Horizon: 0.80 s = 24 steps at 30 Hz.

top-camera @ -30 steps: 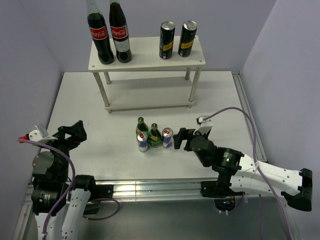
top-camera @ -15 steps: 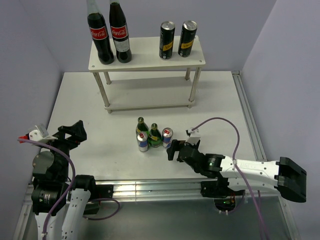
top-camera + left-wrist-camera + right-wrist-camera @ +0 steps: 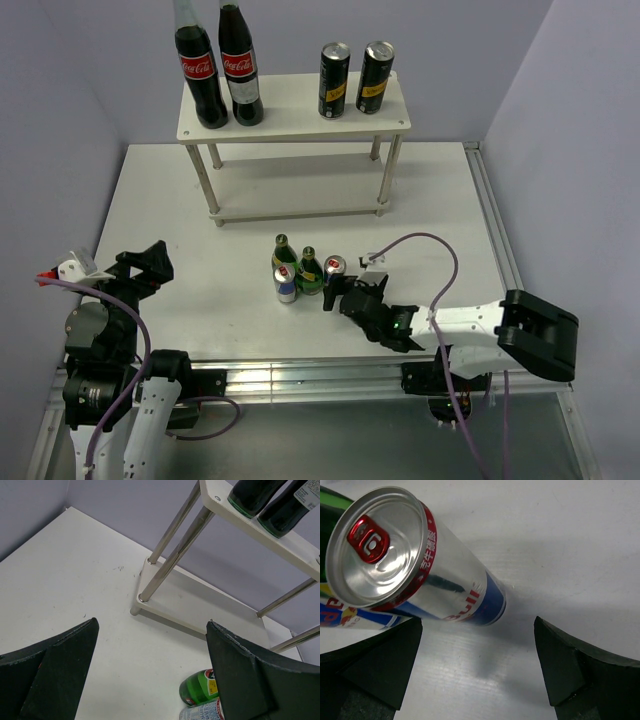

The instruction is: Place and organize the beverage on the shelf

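I will turn my right gripper and move it outward toward the green bottles, onto the sides of the can.
The white shelf stands at the back of the table, with two black yellow-labelled cans on the right of its top board. Mid-table is a tight cluster: two green bottles and two blue-and-silver cans. My right gripper is low, just in front of the right-hand can, open, the can a little beyond its fingertips. My left gripper hangs open at the near left, away from everything; its view shows one green bottle and a can.
Two large cola bottles fill the left of the top board. The lower board carries nothing I can see. A raised rail runs down the table's right edge, and purple walls close in on three sides.
My right arm has swung left and dropped lower, bringing its open gripper up to the front of the right-hand blue-and-silver can. The left arm and the drinks have not moved.
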### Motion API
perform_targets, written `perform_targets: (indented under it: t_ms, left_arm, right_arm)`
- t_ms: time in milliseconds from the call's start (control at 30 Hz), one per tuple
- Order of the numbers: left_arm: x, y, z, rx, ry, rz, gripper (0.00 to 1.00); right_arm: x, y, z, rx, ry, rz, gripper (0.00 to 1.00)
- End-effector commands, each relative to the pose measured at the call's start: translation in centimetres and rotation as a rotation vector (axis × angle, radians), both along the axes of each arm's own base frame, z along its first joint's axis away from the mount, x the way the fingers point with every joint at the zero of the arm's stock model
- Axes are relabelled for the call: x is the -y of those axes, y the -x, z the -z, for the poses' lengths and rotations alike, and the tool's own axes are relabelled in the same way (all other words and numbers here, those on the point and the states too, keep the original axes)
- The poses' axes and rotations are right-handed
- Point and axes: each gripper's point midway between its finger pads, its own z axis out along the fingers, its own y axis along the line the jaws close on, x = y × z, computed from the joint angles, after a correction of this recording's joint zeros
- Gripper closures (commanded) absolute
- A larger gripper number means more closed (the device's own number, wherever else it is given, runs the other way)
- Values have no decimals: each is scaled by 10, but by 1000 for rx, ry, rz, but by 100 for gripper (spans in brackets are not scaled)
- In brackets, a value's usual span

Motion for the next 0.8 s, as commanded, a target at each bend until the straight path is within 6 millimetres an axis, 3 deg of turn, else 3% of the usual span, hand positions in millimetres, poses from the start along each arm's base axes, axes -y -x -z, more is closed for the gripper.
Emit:
perform_targets:
  t_ms: [0,533,600,733,767]
  left_arm:
    - [-3,-1,-6,20,-15,-15,4]
    - [-2,-3,-5,15,-18,-9,4]
    - [-2,-3,-5,13,-20,-7,4]
    - [-1,-4,-5,12,-20,-4,4]
    - [-1,-4,-5,10,-20,-6,4]
  right_arm:
    - [-11,-26,-24,110,-65,80,0]
    - [-7,-71,-15,203,-15,225,3]
    - [-7,-74,-15,216,-17,232,8]
    - [-12,-80,-15,232,6,230,47]
    - [-12,-81,-12,229,30,226,51]
